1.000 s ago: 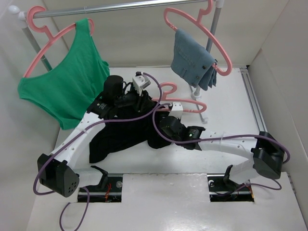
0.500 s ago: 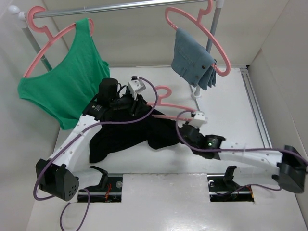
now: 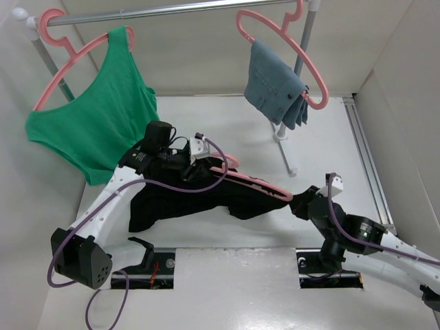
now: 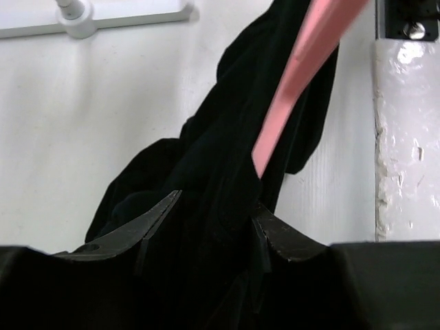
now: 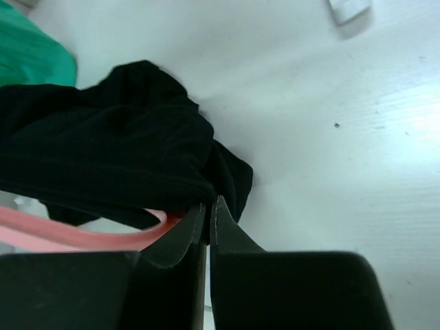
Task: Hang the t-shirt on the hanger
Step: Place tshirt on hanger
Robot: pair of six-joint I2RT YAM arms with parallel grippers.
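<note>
My right gripper will next move outward and to the left in the top view, over the hanger's tip [image 3: 284,196] [image 5: 159,227], and let go of the t-shirt's edge, because that tip is bare.
The black t-shirt [image 3: 179,199] lies stretched across the table, and the salmon-pink hanger [image 3: 254,182] pokes out of it along its upper edge. My left gripper [image 3: 194,163] is closed on a bunch of the t-shirt [image 4: 206,137] at the hanger's hook end. In the left wrist view the hanger's arm [image 4: 302,75] runs down into the cloth between the left gripper's [image 4: 213,203] jaws. My right gripper [image 3: 300,206] is shut on the shirt's right edge, just past the hanger's tip. In the right wrist view my right gripper [image 5: 209,203] pinches a fold of the t-shirt [image 5: 103,151], with the hanger [image 5: 62,234] just left of it.
A green tank top [image 3: 89,130] hangs on a pink hanger from the rail [image 3: 172,10] at back left. Grey-blue denim cloth [image 3: 275,82] hangs on another pink hanger at back right. The rack's foot [image 3: 285,148] stands behind the hanger's tip. White walls enclose the table.
My right gripper went from open to shut on the shirt's edge and drew back to the near right, stretching the cloth along the hanger. The left gripper and hanger shifted slightly nearer.
</note>
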